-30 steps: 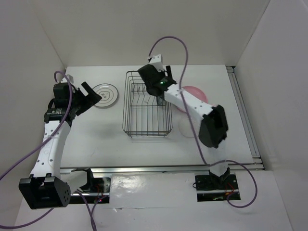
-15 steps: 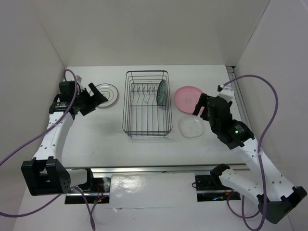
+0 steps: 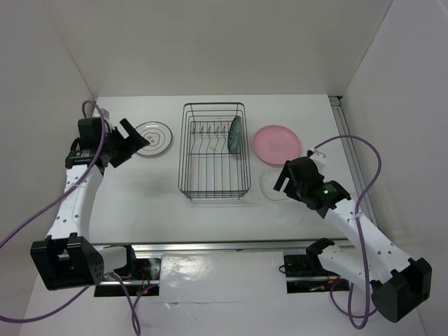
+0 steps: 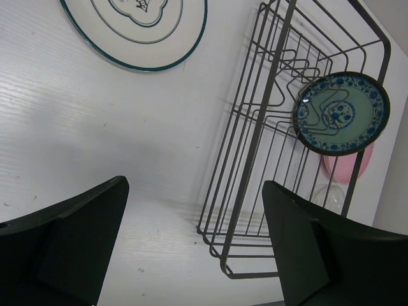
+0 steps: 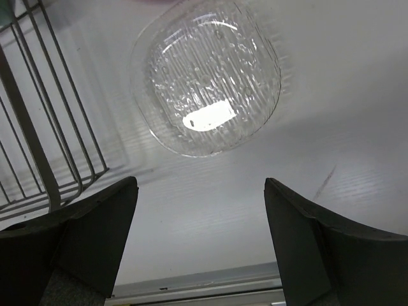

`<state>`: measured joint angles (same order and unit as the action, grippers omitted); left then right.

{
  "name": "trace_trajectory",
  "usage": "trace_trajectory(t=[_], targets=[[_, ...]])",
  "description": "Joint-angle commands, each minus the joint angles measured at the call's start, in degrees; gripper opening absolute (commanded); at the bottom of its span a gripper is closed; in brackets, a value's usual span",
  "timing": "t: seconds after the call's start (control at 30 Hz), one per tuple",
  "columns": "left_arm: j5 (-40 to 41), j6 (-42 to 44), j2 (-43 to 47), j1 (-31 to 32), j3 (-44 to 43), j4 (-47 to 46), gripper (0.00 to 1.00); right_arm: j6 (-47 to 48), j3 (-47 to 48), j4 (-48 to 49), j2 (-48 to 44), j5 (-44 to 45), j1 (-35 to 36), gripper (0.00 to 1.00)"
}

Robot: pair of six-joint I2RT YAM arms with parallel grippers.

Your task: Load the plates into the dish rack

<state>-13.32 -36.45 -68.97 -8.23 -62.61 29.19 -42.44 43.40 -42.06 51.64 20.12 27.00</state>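
Note:
My right gripper needs to move down and toward the right in the wrist view, onto the glass plate's rim (image 5: 272, 113) opposite the rack. The bare table there leaves room for my fingers.
The black wire dish rack (image 3: 183, 140) stands mid-table. The dark teal plate (image 3: 234, 134) stands upright among its prongs at the far right. The white ringed plate (image 3: 152, 136) lies flat left of the rack. The pink plate (image 3: 277, 143) lies right of it, and the clear glass plate (image 3: 271, 189) lies nearer. My left gripper (image 3: 131, 140) is open and empty beside the white plate (image 4: 137, 25). My right gripper (image 3: 281, 176) is open and empty above the near side of the glass plate (image 5: 210, 76).
The left wrist view shows the rack (image 4: 260, 127), the teal plate (image 4: 341, 113), the pink plate (image 4: 347, 167) and the glass plate (image 4: 328, 194). The rack's corner (image 5: 38, 159) shows left in the right wrist view. A metal rail (image 3: 353, 168) runs along the table's right edge.
My right arm left the teal plate standing in the rack, swung out to the right and now hangs over the glass plate. My left arm shifted only slightly.

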Motion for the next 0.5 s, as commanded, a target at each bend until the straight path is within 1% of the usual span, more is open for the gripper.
trace_trajectory(t=[0.0,0.13,0.2,0.27,0.3,0.37,0.4,0.43,0.47], targets=[[-1.3,-0.4,0.9,-1.3,-1.9,0.0,1.00,-5.9,-2.0,-1.4,0.6,-3.0,-0.6,0.87],[-4.0,-0.4,0.2,-2.6,-1.4,-1.2,1.00,-12.0,-5.7,-0.8,-0.6,0.7,-1.2,0.86],[-4.0,-0.4,0.2,-2.6,-1.4,-1.2,1.00,-15.3,-6.4,-0.3,-0.6,3.0,-1.8,0.86],[-5.6,-0.4,0.2,-2.6,-0.9,-2.4,1.00,-15.3,-7.0,1.4,-0.6,4.4,-2.9,0.86],[-5.6,-0.4,0.2,-2.6,-0.8,-2.4,1.00,-14.2,-7.0,3.3,1.2,4.4,-2.9,0.86],[-6.7,-0.4,0.2,-2.6,-0.8,-2.4,1.00,-10.4,-5.9,4.1,4.2,3.4,-5.5,0.86],[-6.7,-0.4,0.2,-2.6,-0.3,-2.9,1.00,-8.6,-5.9,5.9,5.8,2.6,-6.2,0.88],[-7.4,-0.4,0.2,-2.6,-0.3,-2.9,1.00,-3.9,-5.2,6.9,8.7,1.6,-6.7,0.90],[-7.4,-0.4,0.2,-2.6,-0.3,-2.9,1.00,-2.8,-4.4,6.9,10.0,1.6,-7.5,0.92]])
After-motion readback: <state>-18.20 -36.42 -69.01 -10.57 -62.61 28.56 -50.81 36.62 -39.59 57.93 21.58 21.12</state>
